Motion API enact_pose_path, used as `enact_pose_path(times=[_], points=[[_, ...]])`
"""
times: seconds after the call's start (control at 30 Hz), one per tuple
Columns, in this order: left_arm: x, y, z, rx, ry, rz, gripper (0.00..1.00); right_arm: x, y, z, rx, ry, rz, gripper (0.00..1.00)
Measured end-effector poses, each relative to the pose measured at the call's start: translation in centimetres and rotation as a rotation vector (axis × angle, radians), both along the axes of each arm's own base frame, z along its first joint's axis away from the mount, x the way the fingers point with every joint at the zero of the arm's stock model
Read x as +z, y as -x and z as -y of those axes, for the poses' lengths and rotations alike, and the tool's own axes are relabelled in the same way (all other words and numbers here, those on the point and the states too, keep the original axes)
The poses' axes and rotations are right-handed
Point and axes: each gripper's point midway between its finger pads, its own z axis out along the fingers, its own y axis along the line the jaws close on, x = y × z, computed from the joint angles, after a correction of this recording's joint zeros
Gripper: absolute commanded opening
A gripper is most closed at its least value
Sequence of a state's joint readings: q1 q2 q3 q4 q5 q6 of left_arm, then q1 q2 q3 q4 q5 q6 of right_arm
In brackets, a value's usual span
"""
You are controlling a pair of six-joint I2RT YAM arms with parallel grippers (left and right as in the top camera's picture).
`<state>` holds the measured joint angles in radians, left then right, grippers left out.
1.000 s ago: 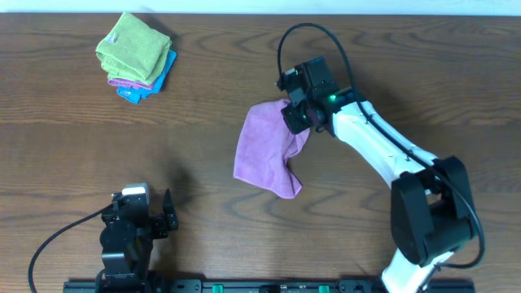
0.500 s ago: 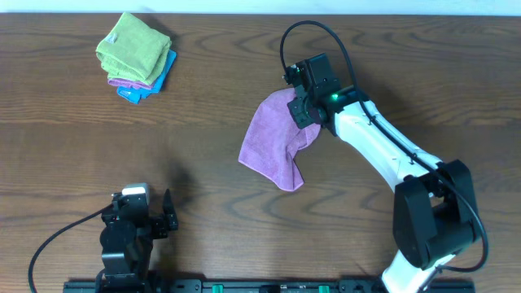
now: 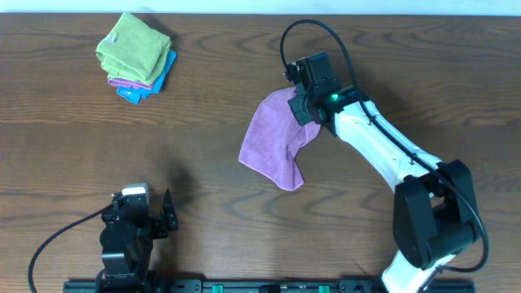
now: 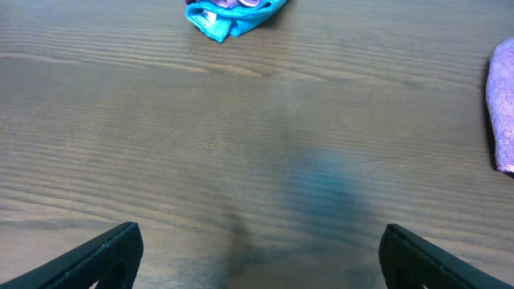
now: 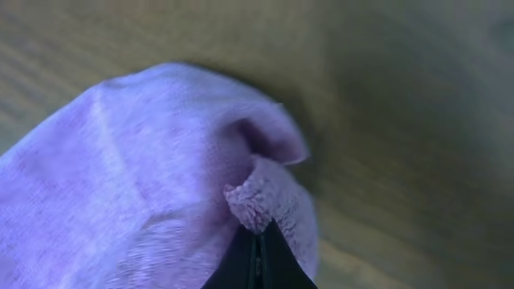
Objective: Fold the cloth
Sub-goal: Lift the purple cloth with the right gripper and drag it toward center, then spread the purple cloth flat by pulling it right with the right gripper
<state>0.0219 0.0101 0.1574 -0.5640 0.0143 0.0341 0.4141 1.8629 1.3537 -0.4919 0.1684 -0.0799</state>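
The cloth is crumpled. I should pull it with my right gripper toward the bare tabletop outward of the gripper and to its right in the overhead view, and release it.
The purple cloth (image 3: pixel 275 138) lies crumpled on the brown table, right of centre in the overhead view. My right gripper (image 3: pixel 303 104) is shut on the cloth's upper right corner and holds that corner up. In the right wrist view the black fingertips (image 5: pixel 257 245) pinch a fold of the purple cloth (image 5: pixel 144 193). My left gripper (image 3: pixel 151 213) sits open and empty near the front left edge, far from the cloth. In the left wrist view its fingers (image 4: pixel 257 257) are wide apart and the cloth's edge (image 4: pixel 504 112) shows at the far right.
A stack of folded cloths (image 3: pixel 134 55), green on top with purple and blue below, sits at the back left. Its blue edge (image 4: pixel 229 14) shows at the top of the left wrist view. A black cable (image 3: pixel 313 37) loops above the right arm.
My right gripper has carried the held cloth corner a little up and to the right over the last second, dragging the cloth with it. Since half a second ago it hardly moved. The left arm stayed still.
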Motion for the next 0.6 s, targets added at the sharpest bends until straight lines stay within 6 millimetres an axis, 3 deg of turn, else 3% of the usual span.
enact_pose_path(times=[0.13,0.37,0.43,0.53,0.6], points=[[0.0,0.0,0.0,0.000,0.000,0.000,0.95,2.8,-1.4,1.3,-0.059,0.030,0.109,0.01],[0.0,0.0,0.0,0.000,0.000,0.000,0.95,10.4,-2.6,4.0,-0.118,0.039,0.315,0.01],[0.0,0.0,0.0,0.000,0.000,0.000,0.95,11.4,-3.0,4.9,-0.127,0.061,0.343,0.01],[0.0,0.0,0.0,0.000,0.000,0.000,0.95,11.2,-3.2,6.1,-0.139,0.094,0.340,0.01],[0.0,0.0,0.0,0.000,0.000,0.000,0.95,11.2,-3.4,7.0,-0.154,0.107,0.338,0.10]])
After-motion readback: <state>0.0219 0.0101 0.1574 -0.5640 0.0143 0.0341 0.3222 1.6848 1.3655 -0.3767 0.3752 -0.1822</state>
